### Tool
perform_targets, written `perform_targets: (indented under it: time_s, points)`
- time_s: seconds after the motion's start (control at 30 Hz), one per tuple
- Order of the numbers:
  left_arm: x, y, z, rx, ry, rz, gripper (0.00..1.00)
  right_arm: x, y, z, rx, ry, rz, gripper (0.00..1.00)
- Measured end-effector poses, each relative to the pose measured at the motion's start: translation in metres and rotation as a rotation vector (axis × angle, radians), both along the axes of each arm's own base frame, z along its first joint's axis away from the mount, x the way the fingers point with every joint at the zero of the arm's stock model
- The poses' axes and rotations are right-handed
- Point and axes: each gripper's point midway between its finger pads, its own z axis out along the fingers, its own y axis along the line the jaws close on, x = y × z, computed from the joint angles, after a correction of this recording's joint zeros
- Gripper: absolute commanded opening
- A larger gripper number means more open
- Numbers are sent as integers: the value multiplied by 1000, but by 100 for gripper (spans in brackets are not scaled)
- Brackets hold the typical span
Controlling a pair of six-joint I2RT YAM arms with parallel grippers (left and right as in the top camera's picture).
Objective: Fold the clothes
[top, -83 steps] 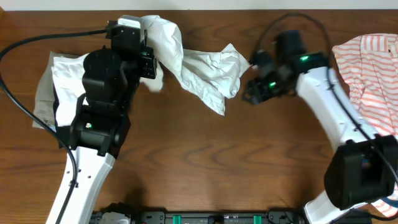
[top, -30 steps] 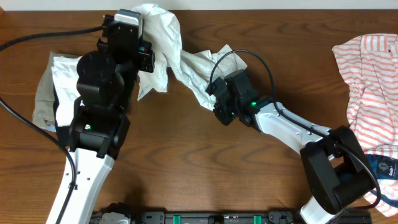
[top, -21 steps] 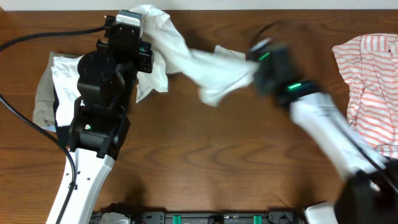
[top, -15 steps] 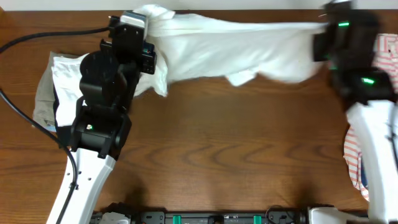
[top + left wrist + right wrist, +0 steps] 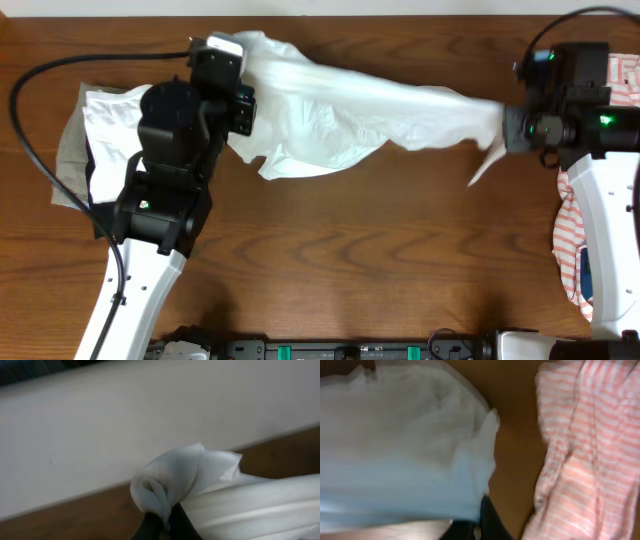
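I will bring my right gripper down and to the left in the overhead view next, over the bare wood, and let go, because the white garment [image 5: 350, 105] hangs stretched above it.
A white garment [image 5: 350, 105] hangs stretched across the back of the table between my two grippers. My left gripper [image 5: 238, 55] is shut on one bunched end of it at the back left. The left wrist view shows a knot of white garment [image 5: 185, 472] pinched between the dark fingertips [image 5: 172, 525]. At the right, my right gripper [image 5: 505, 125] is shut on the other end. In the right wrist view the white garment [image 5: 405, 445] fills the left side above the fingertips [image 5: 490, 522]. The middle of the garment sags toward the wood.
A pile of white, khaki and black clothes [image 5: 95, 135] lies at the left edge beside my left arm. A coral-and-white striped garment [image 5: 572, 225] lies at the right edge under my right arm, and the striped garment [image 5: 590, 435] is close beside the right fingers.
My right gripper swept from mid-table to the far right with the garment's end, pulling the crumpled cloth out into a long span. My left gripper kept its hold at the back left.
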Motion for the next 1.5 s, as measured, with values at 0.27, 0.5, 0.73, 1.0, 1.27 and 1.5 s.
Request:
perform_targets:
  time_s: [0.27, 0.5, 0.73, 1.0, 1.27, 1.5]
  points:
    - [-9, 13, -34, 50, 138, 44, 6, -36, -9, -18, -19, 167, -33, 6]
    - [0, 49, -18, 82, 69, 228, 6, -24, -20, -12, -63, 109, -65, 7]
    - [-6, 61, -33, 118, 130, 276, 6, -23, 3, -17, 54, 122, 6, 6]
    - [-8, 61, -38, 125, 151, 275, 6, -53, 83, -79, 187, 300, 273, 9]
    - [-8, 61, -38, 125, 151, 276, 6, -105, 148, -146, 114, 460, 539, 10]
    - [-8, 61, -38, 122, 151, 277, 6, -134, 170, -177, -32, 550, 688, 23]
